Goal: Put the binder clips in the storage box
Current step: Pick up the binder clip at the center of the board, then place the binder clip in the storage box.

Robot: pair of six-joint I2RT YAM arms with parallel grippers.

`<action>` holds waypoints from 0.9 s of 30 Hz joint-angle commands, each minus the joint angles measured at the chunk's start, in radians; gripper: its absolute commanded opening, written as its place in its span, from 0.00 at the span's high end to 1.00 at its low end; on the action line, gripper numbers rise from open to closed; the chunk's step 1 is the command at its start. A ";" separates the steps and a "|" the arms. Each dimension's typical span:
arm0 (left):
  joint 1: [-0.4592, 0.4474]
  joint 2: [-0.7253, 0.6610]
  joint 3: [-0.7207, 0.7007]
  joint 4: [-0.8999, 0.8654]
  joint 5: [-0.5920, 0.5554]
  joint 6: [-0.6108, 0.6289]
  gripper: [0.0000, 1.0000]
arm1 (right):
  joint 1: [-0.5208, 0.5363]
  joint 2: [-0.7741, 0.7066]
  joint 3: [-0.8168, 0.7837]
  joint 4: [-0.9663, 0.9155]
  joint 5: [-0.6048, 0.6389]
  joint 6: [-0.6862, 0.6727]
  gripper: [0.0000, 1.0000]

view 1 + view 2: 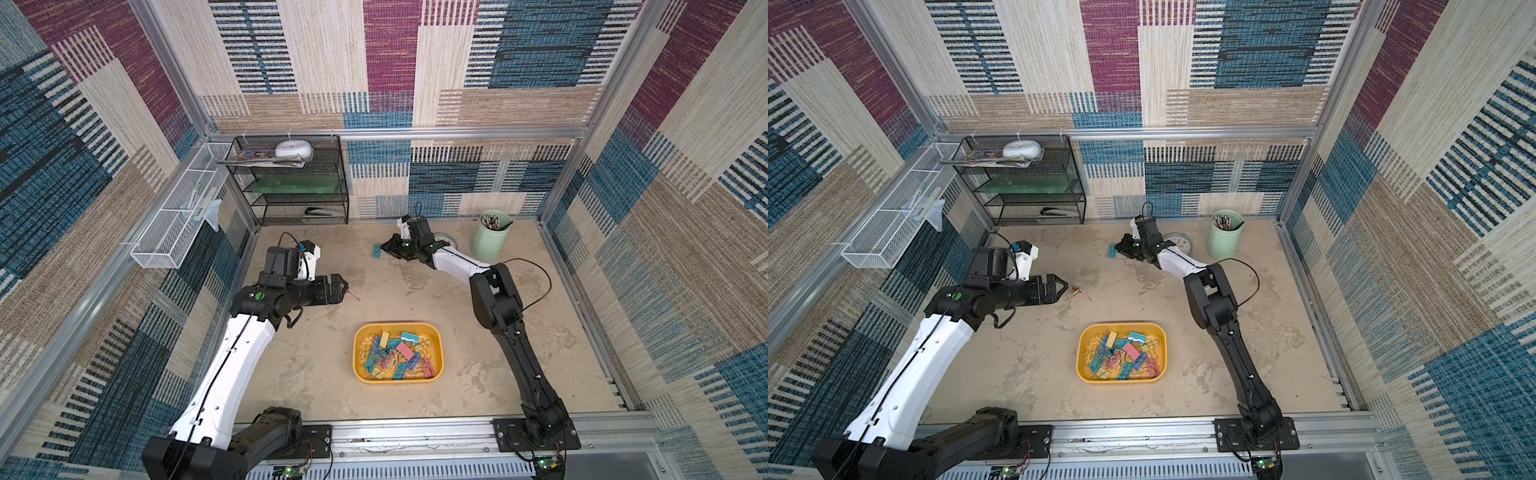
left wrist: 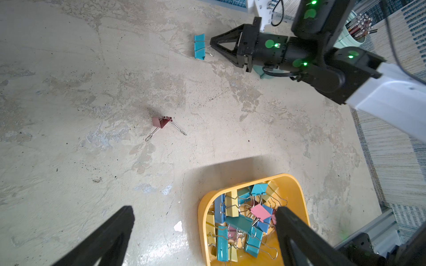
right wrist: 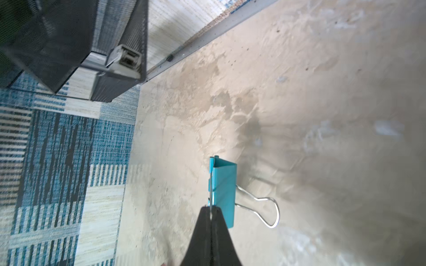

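Note:
Next, my right gripper lifts the teal binder clip back over the storage box (image 1: 399, 324), lowers to the pile of other clips already there and releases its handle.
The yellow-orange storage box (image 1: 399, 324) (image 1: 1121, 324) (image 2: 292, 191) sits on the table near the front, with several pastel binder clips (image 1: 397, 353) (image 1: 1121, 353) (image 2: 239, 221) piled inside. At the back, my right gripper (image 1: 384, 249) (image 1: 1119, 249) (image 3: 211, 208) is shut on the wire handle of a teal binder clip (image 1: 377, 250) (image 1: 1112, 250) (image 2: 199, 46) (image 3: 223, 184), low over the table. A pink binder clip (image 1: 1077, 293) (image 2: 160, 122) lies on the table just ahead of my left gripper (image 1: 344, 286) (image 1: 1065, 286) (image 2: 204, 209), which is open and holds nothing.
A mint-green pen cup (image 1: 490, 239) stands at the back right, behind the right arm. A black mesh shelf (image 1: 299, 183) stands at the back left, and a white wire basket (image 1: 178, 216) hangs on the left wall. A round pale disc (image 1: 1179, 243) lies beside the right wrist.

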 commanded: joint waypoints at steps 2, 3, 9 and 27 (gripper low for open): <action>0.001 0.005 -0.001 0.013 0.003 0.010 0.01 | 0.002 -0.236 -0.267 0.155 -0.027 -0.063 1.00; 0.002 0.008 -0.001 0.013 0.002 0.011 0.01 | 0.001 -0.306 -0.346 0.179 -0.028 -0.076 1.00; -0.001 0.014 0.000 0.013 0.001 0.011 0.01 | 0.015 -0.748 -0.761 0.223 0.028 -0.170 1.00; -0.137 0.063 0.014 -0.045 -0.166 0.041 0.01 | 0.401 -1.439 -1.411 -0.212 0.395 -0.262 1.00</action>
